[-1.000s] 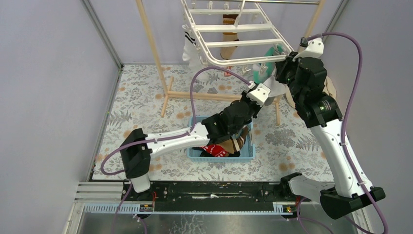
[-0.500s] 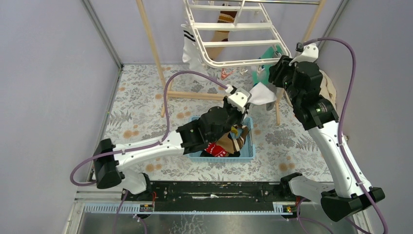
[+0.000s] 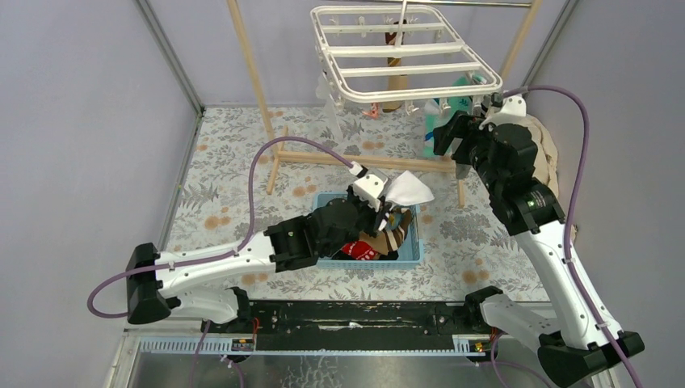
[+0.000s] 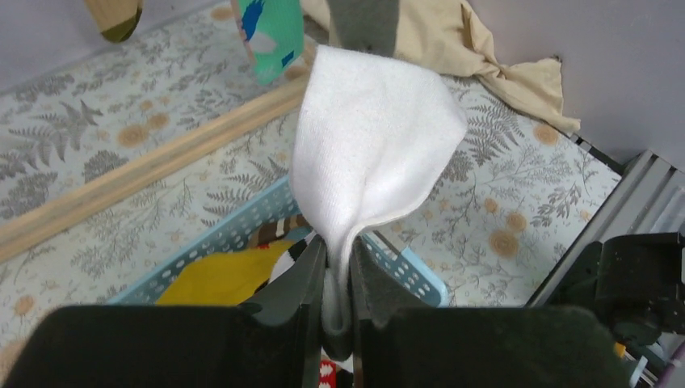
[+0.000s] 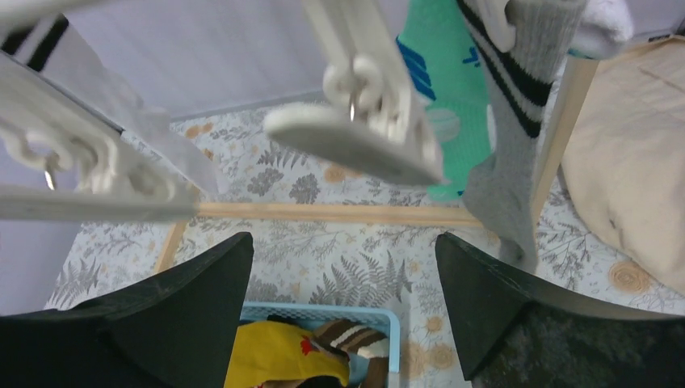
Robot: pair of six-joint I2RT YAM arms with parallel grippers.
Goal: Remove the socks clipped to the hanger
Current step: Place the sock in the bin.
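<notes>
The white sock [image 4: 371, 153] still sticks out past the far rim of the blue basket, so my left gripper will move down and pull back a little over the socks inside.
The white hanger [image 3: 408, 69] hangs at the back, with a teal sock [image 3: 454, 103], a brown sock [image 3: 396, 79] and a white black-striped sock [image 3: 327, 95] clipped to it. My left gripper [image 4: 338, 263] is shut on the cuff of a white sock [image 4: 371, 153], holding it free of the hanger above the blue basket [image 4: 234, 230]. My right gripper [image 5: 343, 238] stands wide open with nothing in it, just below an empty clip [image 5: 363, 137] at the hanger's near right corner. A grey black-striped sock [image 5: 509, 129] and the teal sock [image 5: 440, 89] hang beside it.
The blue basket [image 3: 412, 257] on the floral floor holds yellow, red and brown-striped socks. The wooden rack's pole [image 3: 250, 73] and base bar [image 3: 339, 158] stand behind it. A beige cloth [image 3: 551, 153] lies by the right wall. Grey walls close both sides.
My right gripper opened and dropped back from the hanger's corner. My left arm pulled the white sock off toward the basket. The hanger swung back to level.
</notes>
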